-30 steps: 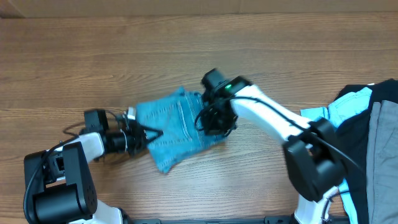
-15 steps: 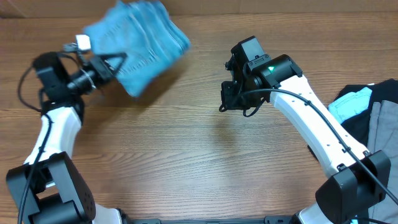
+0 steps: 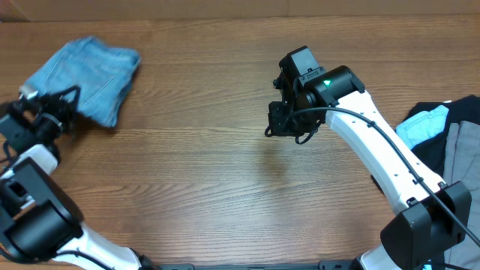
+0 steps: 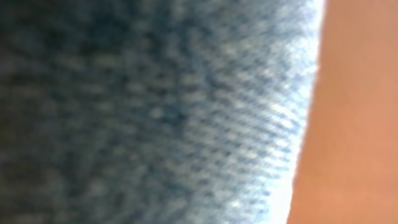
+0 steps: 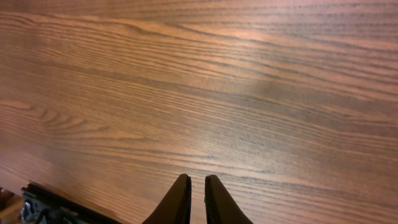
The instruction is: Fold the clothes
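My left gripper will move down and to the left in the overhead view next, to let go of the jeans [image 3: 94, 71] over the bare wood beside them, clear of other garments.
The folded light-blue jeans [image 3: 94, 71] hang in a bundle over the far left of the wooden table [image 3: 225, 187]. My left gripper [image 3: 69, 111] is at the bundle's lower left edge and looks shut on the denim. The left wrist view is filled with blurred blue denim [image 4: 186, 112], and its fingers are hidden. My right gripper [image 3: 274, 129] hangs over the middle of the table, shut and empty. In the right wrist view its fingertips [image 5: 198, 183] nearly touch over bare wood.
A pile of other garments lies at the right edge: a cyan shirt [image 3: 424, 124], a black garment [image 3: 442, 161] and a grey one [image 3: 465, 172]. The right arm's white link reaches from there toward the centre.
My left gripper carried the jeans from the table's centre up and then to the far left, where it still holds them up. My right gripper let go, lifted away and has stayed at the centre.
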